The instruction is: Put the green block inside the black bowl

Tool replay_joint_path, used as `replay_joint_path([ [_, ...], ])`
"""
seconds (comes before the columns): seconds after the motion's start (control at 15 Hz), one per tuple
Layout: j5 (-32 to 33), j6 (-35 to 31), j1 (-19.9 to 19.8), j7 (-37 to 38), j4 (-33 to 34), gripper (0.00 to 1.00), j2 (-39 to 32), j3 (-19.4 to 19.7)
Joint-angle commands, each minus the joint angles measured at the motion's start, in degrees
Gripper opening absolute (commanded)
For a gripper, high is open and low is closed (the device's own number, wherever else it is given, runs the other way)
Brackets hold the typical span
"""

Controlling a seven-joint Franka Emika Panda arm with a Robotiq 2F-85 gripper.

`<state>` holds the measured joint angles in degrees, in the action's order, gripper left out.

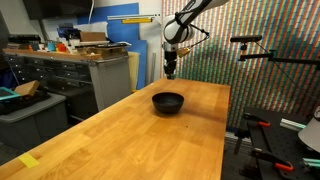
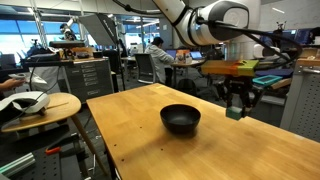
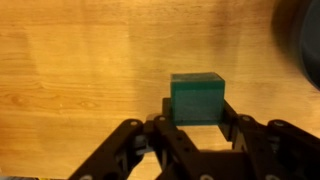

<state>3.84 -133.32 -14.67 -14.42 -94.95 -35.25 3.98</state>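
The green block hangs outside the black bowl's rim, so my gripper needs to move toward the right in the wrist view, then down into the black bowl's middle (image 2: 181,113).
The green block (image 3: 196,98) sits between my gripper's (image 3: 196,112) two dark fingers, which are shut on it. It is held a little above the wooden table. In an exterior view the gripper (image 2: 238,104) hangs beside the black bowl (image 2: 181,119), with the block (image 2: 234,113) at its tips. In an exterior view the gripper (image 1: 171,70) is above the table's far end, just beyond the bowl (image 1: 168,102). The bowl looks empty. In the wrist view a dark blur at the top right corner is the bowl's edge (image 3: 302,40).
The long wooden table (image 1: 150,140) has a yellow tape piece (image 1: 29,160) near its front corner. Cabinets and a cluttered bench (image 1: 70,60) stand to one side. A round side table (image 2: 40,108) holds white objects. Camera stands and clamps (image 1: 262,48) stand near the table's edge.
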Motion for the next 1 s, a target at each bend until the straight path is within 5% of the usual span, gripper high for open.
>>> replay_joint_path([
  [0.0,0.2,0.4,3.6,2.9,-6.7,0.22,6.4,-0.1],
  [0.93,0.2,-0.3,11.3,7.2,-14.3,0.22,5.7,-1.8],
])
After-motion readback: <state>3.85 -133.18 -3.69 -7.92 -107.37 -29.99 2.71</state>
